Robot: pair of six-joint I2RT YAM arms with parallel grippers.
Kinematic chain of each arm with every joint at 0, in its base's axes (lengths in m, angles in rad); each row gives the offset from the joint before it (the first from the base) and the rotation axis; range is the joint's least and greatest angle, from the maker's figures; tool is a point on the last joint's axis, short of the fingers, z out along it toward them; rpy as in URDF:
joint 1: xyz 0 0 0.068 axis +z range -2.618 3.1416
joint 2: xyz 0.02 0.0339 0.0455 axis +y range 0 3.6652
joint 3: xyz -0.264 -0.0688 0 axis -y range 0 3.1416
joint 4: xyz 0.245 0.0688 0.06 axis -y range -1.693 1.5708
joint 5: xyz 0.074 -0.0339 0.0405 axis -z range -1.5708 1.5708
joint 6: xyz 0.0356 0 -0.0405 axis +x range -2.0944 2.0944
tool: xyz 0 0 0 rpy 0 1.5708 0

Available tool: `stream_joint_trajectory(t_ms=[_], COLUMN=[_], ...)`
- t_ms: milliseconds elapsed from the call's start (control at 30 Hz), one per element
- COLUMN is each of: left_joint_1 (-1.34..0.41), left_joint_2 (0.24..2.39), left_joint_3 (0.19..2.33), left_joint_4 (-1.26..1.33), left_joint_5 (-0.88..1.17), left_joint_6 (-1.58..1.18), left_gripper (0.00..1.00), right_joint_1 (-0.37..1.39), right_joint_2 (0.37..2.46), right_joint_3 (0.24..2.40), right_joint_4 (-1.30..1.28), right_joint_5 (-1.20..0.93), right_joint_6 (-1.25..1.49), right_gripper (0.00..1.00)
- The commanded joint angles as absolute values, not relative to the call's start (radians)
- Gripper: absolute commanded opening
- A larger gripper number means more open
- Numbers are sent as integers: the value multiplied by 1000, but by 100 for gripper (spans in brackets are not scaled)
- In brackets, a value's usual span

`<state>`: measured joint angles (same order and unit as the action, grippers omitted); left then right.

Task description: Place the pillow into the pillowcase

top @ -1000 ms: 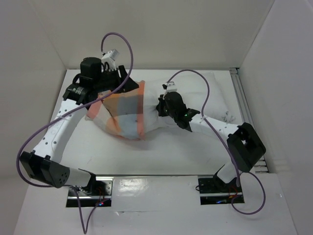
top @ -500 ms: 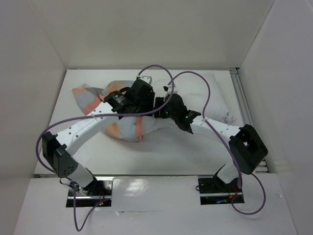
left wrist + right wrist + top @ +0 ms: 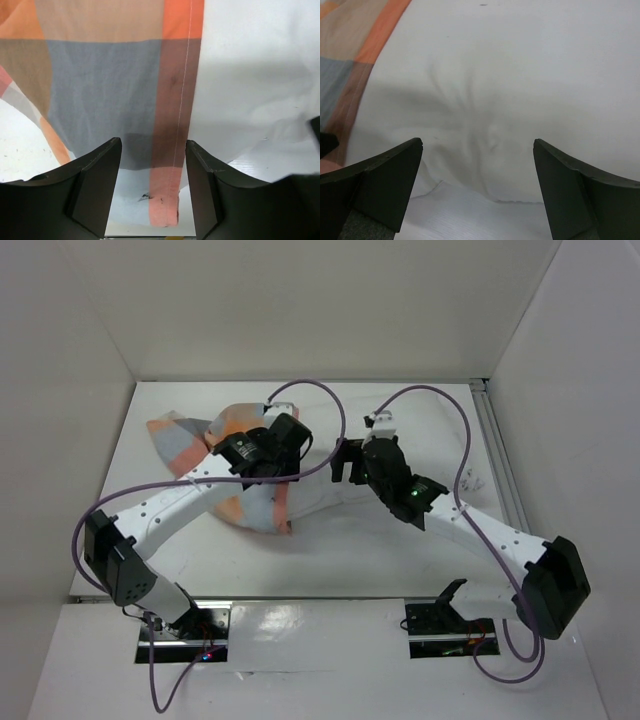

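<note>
My left gripper moves down onto the brownish part of the pillowcase's hem (image 3: 282, 491) (image 3: 169, 130) next, then closes there.
The checked pillowcase (image 3: 178, 440) lies crumpled at the left middle of the table, with the plain white pillow (image 3: 440, 435) coming out of its right side. My left gripper (image 3: 292, 452) hovers open over the case's orange hem. In the left wrist view the pillowcase (image 3: 100, 85) and its hem run between the open left gripper (image 3: 152, 187), with the pillow (image 3: 250, 75) to the right. My right gripper (image 3: 342, 460) stands wide open just right of the hem. In the right wrist view the right gripper (image 3: 477, 187) frames a creased dent in the pillow (image 3: 520, 75); the pillowcase (image 3: 350, 45) shows at top left.
White walls close in the table (image 3: 330, 560) at the back and both sides. A metal rail (image 3: 500, 475) runs along the right edge. Purple cables (image 3: 320, 390) loop above both wrists. The two arms nearly meet over the left end of the pillow, by the hem.
My left arm came down and turned over the case's hem in the middle, and the case stayed crumpled. My right gripper opened, let go and drew back slightly right.
</note>
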<state>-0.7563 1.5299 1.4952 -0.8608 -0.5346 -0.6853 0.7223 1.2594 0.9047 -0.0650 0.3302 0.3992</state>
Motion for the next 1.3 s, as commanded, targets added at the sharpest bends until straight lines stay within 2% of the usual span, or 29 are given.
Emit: stream_joint_trajectory(t_ms=[0, 133, 167, 233, 267, 367, 467, 500, 600, 767, 800, 833, 867, 900, 933, 967, 1067, 1133, 1167, 1200, 1267], left_joint_1=[-779, -793, -793, -793, -793, -793, -793, -793, -793, -793, -793, -793, -793, -793, -784, -769, -720, -674, -611, -582, -526], left_joint_2=[1502, 1511, 1511, 1511, 1511, 1511, 1488, 1473, 1445, 1427, 1417, 1417, 1437, 1454, 1479, 1538, 1658, 1794, 1845, 1897, 2026], left_joint_3=[1464, 1411, 1411, 1411, 1411, 1411, 1422, 1422, 1445, 1474, 1474, 1474, 1498, 1521, 1554, 1628, 1797, 2021, 2107, 2304, 2486], left_joint_4=[-857, -871, -871, -882, -894, -905, -914, -914, -914, -810, -740, -706, -674, -649, -628, -614, -615, -633, -634, -634, -624], left_joint_5=[-538, -554, -566, -575, -584, -584, -584, -584, -539, -352, -268, -226, -183, -117, -88, -56, 11, 81, 147, 213, 383], left_joint_6=[-722, -756, -756, -782, -782, -792, -801, -801, -792, -723, -723, -713, -713, -700, -699, -674, -641, -624, -624, -635, -666], left_gripper=[67, 68, 65, 57, 45, 28, 19, 11, 2, 0, 0, 0, 0, 0, 0, 0, 0, 0, 0, 0, 0], right_joint_1=[724, 724, 724, 724, 724, 724, 724, 712, 664, 552, 552, 540, 540, 540, 540, 540, 558, 558, 558, 558, 558], right_joint_2=[1192, 1183, 1183, 1219, 1230, 1258, 1268, 1269, 1290, 1374, 1390, 1419, 1430, 1440, 1453, 1453, 1439, 1428, 1419, 1401, 1353], right_joint_3=[887, 873, 873, 885, 885, 894, 905, 914, 933, 968, 968, 957, 957, 957, 957, 971, 1034, 1140, 1178, 1210, 1250], right_joint_4=[-159, -231, -257, -268, -281, -290, -281, -281, -281, -270, -252, -208, -181, -154, -100, -72, 29, 52, 66, 78, 129], right_joint_5=[486, 578, 595, 626, 626, 640, 640, 640, 601, 381, 338, 298, 264, 194, 158, 82, 49, 34, 43, 70, 95], right_joint_6=[390, 423, 423, 434, 443, 443, 443, 433, 423, 377, 377, 368, 368, 377, 377, 377, 377, 377, 377, 377, 377], right_gripper=[99, 99, 99, 99, 99, 99, 99, 99, 99, 99, 94, 79, 56, 8, 0, 0, 0, 0, 0, 0, 0])
